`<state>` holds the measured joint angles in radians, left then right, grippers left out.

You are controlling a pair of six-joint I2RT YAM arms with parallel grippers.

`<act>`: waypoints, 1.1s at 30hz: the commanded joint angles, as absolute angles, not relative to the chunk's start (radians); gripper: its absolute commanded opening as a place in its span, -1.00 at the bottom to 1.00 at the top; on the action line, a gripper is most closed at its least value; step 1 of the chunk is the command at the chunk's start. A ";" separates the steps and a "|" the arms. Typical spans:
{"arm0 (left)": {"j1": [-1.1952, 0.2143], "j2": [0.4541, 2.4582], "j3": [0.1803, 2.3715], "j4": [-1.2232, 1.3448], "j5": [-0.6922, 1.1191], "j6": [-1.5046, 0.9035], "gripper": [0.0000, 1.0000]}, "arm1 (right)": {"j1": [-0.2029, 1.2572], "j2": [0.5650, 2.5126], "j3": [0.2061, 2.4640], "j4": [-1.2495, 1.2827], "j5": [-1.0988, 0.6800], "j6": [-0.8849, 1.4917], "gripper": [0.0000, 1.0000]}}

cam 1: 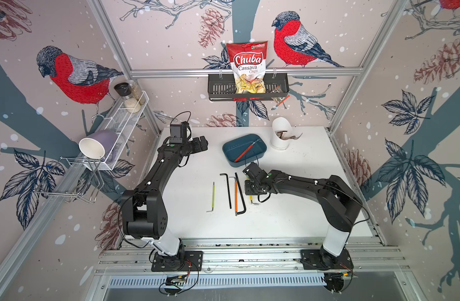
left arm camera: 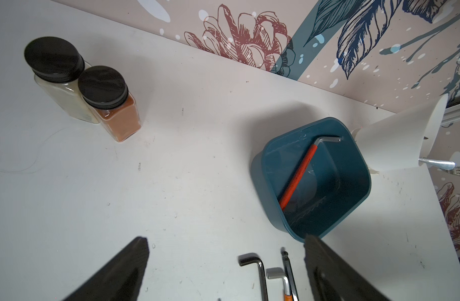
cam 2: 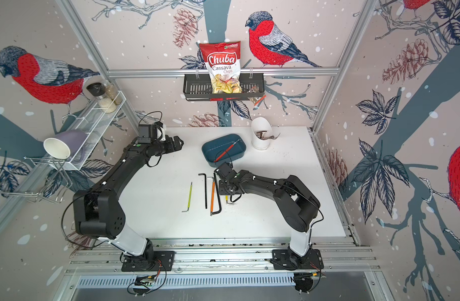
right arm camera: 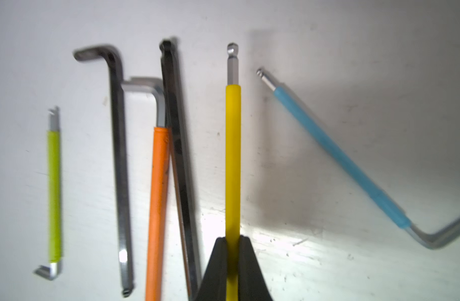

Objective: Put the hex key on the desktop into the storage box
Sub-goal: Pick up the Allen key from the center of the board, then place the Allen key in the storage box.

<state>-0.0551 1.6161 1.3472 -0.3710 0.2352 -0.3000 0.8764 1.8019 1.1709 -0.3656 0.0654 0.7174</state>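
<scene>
I need to lift my right gripper to clear the rim of the storage box (cam 1: 230, 159), which stands outward of it. Then I need to move it outward and let go of the yellow-sleeved key inside.
My right gripper (right arm camera: 233, 238) is shut on a yellow-sleeved hex key (right arm camera: 233, 156), which sticks straight out past the fingertips. From above, this gripper (cam 1: 251, 187) points down at the desktop (cam 1: 289, 208), just right of a row of hex keys: green (cam 1: 212, 196), black (cam 1: 228, 190), orange (cam 1: 236, 195) and a large black one (cam 1: 240, 194). A blue-sleeved key (right arm camera: 341, 156) lies on the other side. The teal storage box (cam 1: 230, 159) stands behind the row and holds a red hex key (cam 1: 246, 151). My left gripper (left arm camera: 225, 242) hovers open and empty at the back left.
A white cup (cam 1: 280, 136) with cutlery stands right beside the storage box. Two spice jars (left arm camera: 109, 104) show on the desktop in the left wrist view. A black wall basket (cam 1: 216, 90) with a chips bag hangs behind, and a wire shelf (cam 1: 124, 122) on the left.
</scene>
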 commanded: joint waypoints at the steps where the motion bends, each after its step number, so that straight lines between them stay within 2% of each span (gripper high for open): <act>1: -0.048 1.612 1.346 -0.343 0.243 -0.308 0.93 | 0.854 1.755 1.169 -0.276 0.023 0.790 -1.00; 12: -0.042 1.611 1.337 -0.326 0.278 -0.328 0.93 | 0.715 1.734 1.231 -0.010 -0.064 0.925 -1.00; 20: -0.040 1.604 1.318 -0.298 0.317 -0.353 0.93 | 0.639 1.914 1.329 0.248 -0.164 1.135 -1.00; 33: -0.040 1.600 1.315 -0.288 0.342 -0.365 0.92 | 0.597 2.127 1.394 0.565 -0.107 1.408 -1.00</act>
<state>-0.0444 1.6066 1.3121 -0.3183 0.3260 -0.3626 0.6006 2.1109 1.3823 0.4297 -0.1337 1.3197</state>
